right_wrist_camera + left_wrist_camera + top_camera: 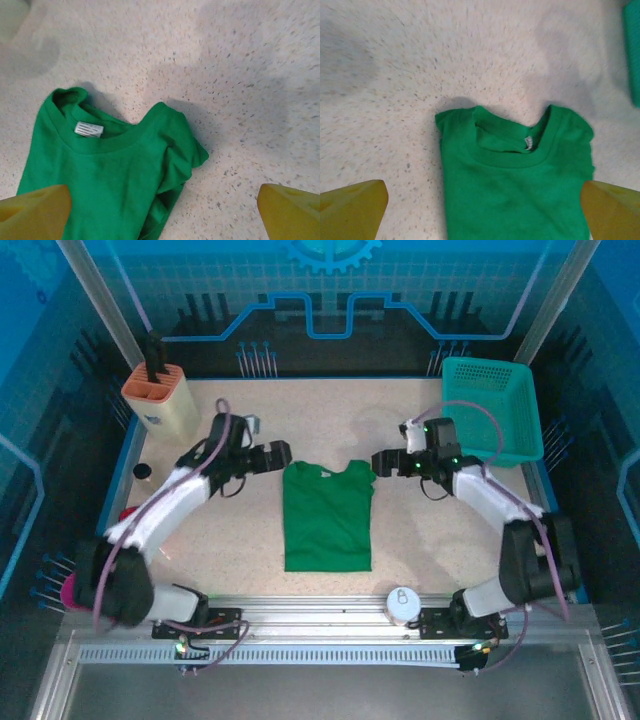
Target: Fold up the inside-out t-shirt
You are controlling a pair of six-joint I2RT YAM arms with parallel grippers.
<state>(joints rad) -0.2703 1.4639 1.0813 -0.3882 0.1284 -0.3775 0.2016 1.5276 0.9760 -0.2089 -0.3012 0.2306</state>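
Observation:
The shirt's shoulder on the basket side lies below, so my right gripper should next lower its open fingers inward, toward the collar, and close on the shirt's bunched corner.
The right-side-out t-shirt [328,520] lies flat in the middle of the table as a narrow green rectangle, sleeves folded in, collar toward the far side. Its white neck label [89,129] shows inside the collar. My left gripper [278,453] hovers just beyond the shirt's far left corner, open and holding nothing. In the left wrist view the yellow fingertips [352,210] stand wide apart over the t-shirt [515,195]. My right gripper [382,460] hovers at the far right corner, open and holding nothing. The right wrist view shows the t-shirt [105,180] with a bunched sleeve edge.
A teal mesh basket [490,410] stands at the back right. A beige holder [160,395] with a black tool stands at the back left. A white round object [402,602] sits at the near edge. A small dark object [143,471] lies at the left.

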